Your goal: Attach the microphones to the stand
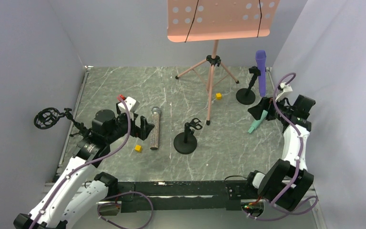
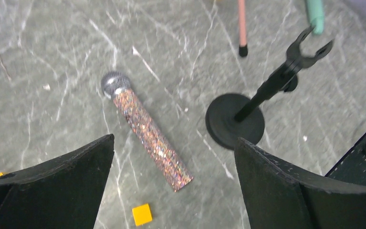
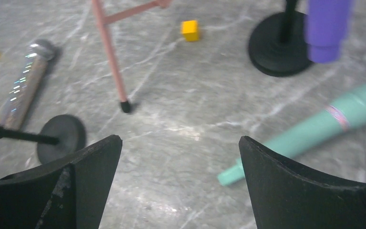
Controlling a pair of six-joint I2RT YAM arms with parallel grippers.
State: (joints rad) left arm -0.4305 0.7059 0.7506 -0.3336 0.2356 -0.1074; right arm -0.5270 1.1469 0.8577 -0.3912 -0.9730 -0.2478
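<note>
My right gripper should turn down and toward the right in its wrist view next, so that its fingers go on both sides of the mint-green microphone's handle (image 1: 261,119) (image 3: 301,138). The handle lies at a slant past one finger.
The glittery pinkish-brown microphone (image 1: 155,130) lies flat on the table, silver head away from me; in the left wrist view (image 2: 145,131) it lies below and between my open jaws. My left gripper (image 1: 144,128) (image 2: 175,138) is open and empty just left of it. The mint-green microphone (image 1: 258,123) (image 3: 314,129) lies on the table at the right. My right gripper (image 1: 262,112) (image 3: 180,139) is open and empty above its thin end. The purple microphone (image 1: 260,71) (image 3: 326,28) stands upright in the far right stand (image 1: 246,95). An empty clip stand (image 1: 186,140) (image 2: 234,121) stands mid-table.
A pink tripod music stand (image 1: 213,62) stands at the back middle, one leg reaching toward the empty clip stand. A black shock-mount stand (image 1: 47,118) is at the left edge. Small yellow cubes lie at the near left (image 1: 138,148) and by the tripod (image 1: 218,96).
</note>
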